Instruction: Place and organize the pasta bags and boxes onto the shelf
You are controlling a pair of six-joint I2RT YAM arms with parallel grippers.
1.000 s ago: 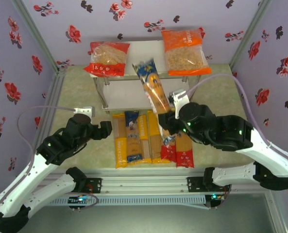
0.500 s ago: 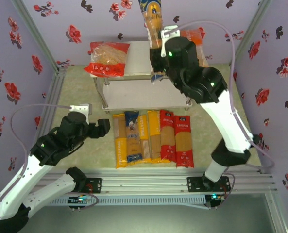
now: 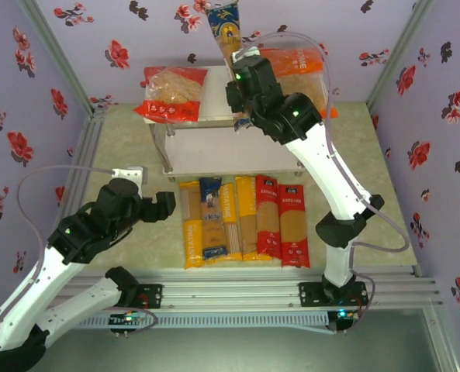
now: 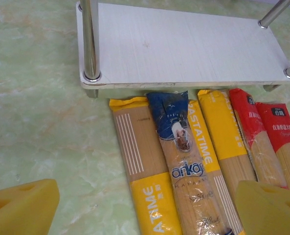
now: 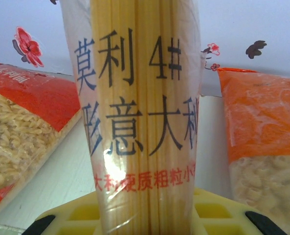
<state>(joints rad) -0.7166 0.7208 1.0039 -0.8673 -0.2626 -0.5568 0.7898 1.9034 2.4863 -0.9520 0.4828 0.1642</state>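
Bare space shows between the bags. My right gripper needs to move down, tilt the upright pack down onto the board beside the orange bag and release it.
My right gripper [image 3: 240,75] is shut on a blue-topped spaghetti pack [image 3: 225,28], which stands upright over the top board of the white shelf [image 3: 214,87]. In the right wrist view this pack [image 5: 140,112] rises between the yellow jaws of the right gripper [image 5: 145,218]. To its left lies the red-ended bag [image 5: 22,127] and to its right the orange bag [image 5: 262,142]. Several spaghetti packs [image 3: 245,221] lie side by side on the table in front of the shelf. My left gripper [image 3: 167,206] hangs open just left of that row, above the yellow pack [image 4: 145,166] and blue pack [image 4: 181,152].
The shelf's lower board [image 4: 184,49] is bare, with thin metal legs [image 4: 88,39] at its corners. Floral walls close in the back and sides. The green table [image 3: 121,147] spreads to the left of the shelf and the packs.
The right arm has carried the spaghetti pack from above the table row up to the shelf's top board, then shifted it a little left. The left arm has barely moved.
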